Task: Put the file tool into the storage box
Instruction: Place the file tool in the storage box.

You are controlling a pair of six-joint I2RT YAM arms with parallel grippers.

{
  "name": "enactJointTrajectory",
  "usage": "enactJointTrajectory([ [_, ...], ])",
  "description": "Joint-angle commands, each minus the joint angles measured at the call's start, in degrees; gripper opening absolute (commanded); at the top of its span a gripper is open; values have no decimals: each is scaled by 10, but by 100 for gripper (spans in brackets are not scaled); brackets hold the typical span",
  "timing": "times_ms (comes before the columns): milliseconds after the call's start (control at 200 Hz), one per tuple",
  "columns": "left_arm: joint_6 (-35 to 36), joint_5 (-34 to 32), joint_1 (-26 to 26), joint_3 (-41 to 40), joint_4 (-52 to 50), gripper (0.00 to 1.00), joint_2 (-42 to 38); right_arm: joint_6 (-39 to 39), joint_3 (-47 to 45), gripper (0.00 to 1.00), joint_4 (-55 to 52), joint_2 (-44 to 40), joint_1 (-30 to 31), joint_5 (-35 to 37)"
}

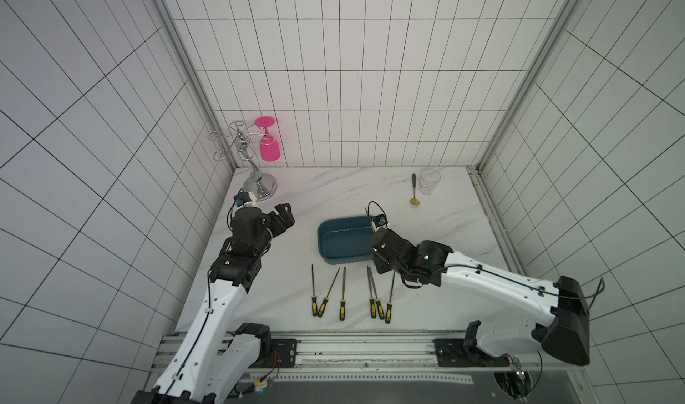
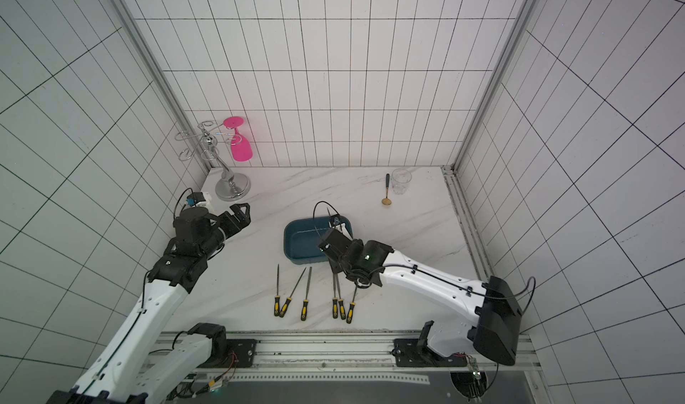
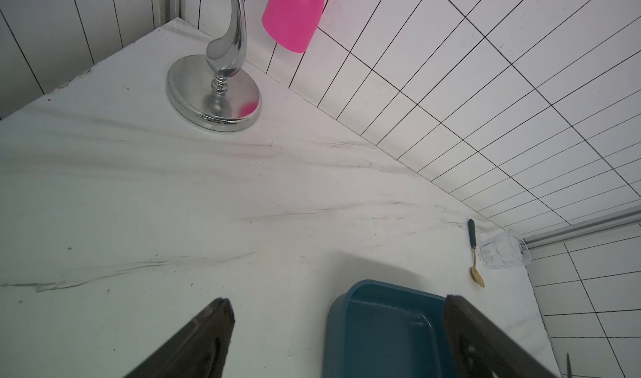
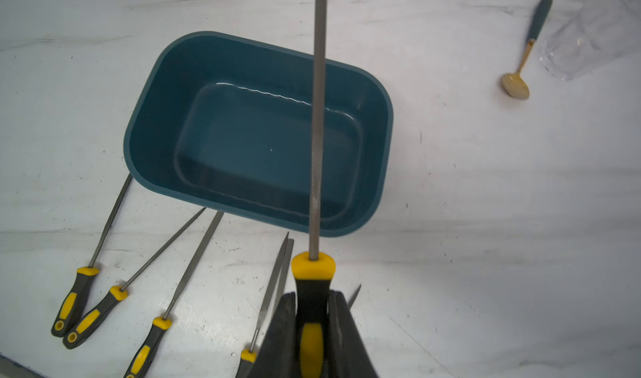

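My right gripper will next move outward, turn the file lengthwise and lower it onto the box's empty bottom to release, as the file's body crosses the box's far rim.
In the right wrist view my right gripper is shut on the black-and-yellow handle of a file tool. Its grey shaft reaches out above the storage box, a teal-blue tub that holds nothing. In both top views the right arm's wrist hangs over the box's near right corner and hides the fingers. Several more files lie in a row on the table in front of the box. My left gripper stands open and holds nothing, to the left of the box and above the table.
A clear glass cup and a gold spoon with a dark handle lie at the back right. A chrome rack holding a pink glass stands in the back left corner. Tiled walls enclose three sides.
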Motion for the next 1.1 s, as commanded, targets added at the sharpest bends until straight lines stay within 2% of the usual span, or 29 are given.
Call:
enactJointTrajectory([
  [0, 4, -15, 2, -5, 1, 99, -17, -187, 59, 4, 30, 42, -5, -4],
  [105, -10, -61, 10, -10, -15, 98, -51, -316, 55, 4, 77, 66, -15, -22],
  [195, -32, -50, 21, -27, -9, 98, -79, -388, 50, 1, 112, 86, -36, -32],
  [275, -41, -40, 26, -33, -9, 98, -86, -429, 51, 0, 115, 101, -60, -89],
  [476, -50, -25, 27, -49, -3, 98, -73, -497, 26, 0, 198, 131, -93, -142],
  [686, -39, -20, 29, -50, 4, 98, -57, -546, 48, 0, 170, 190, -100, -134],
  [856, -42, 10, 29, -49, 13, 99, -40, -560, 41, 0, 178, 210, -104, -108],
  [906, -39, 20, 29, -49, 13, 99, -34, -558, 41, 7, 179, 215, -106, -97],
  [992, -36, 34, 29, -50, 15, 98, -22, -551, 38, 39, 182, 216, -110, -89],
  [1067, -32, 53, 29, -51, 16, 99, -13, -538, 38, 55, 184, 213, -115, -84],
  [1097, -31, 62, 29, -51, 17, 99, -10, -533, 38, 59, 188, 210, -117, -83],
])
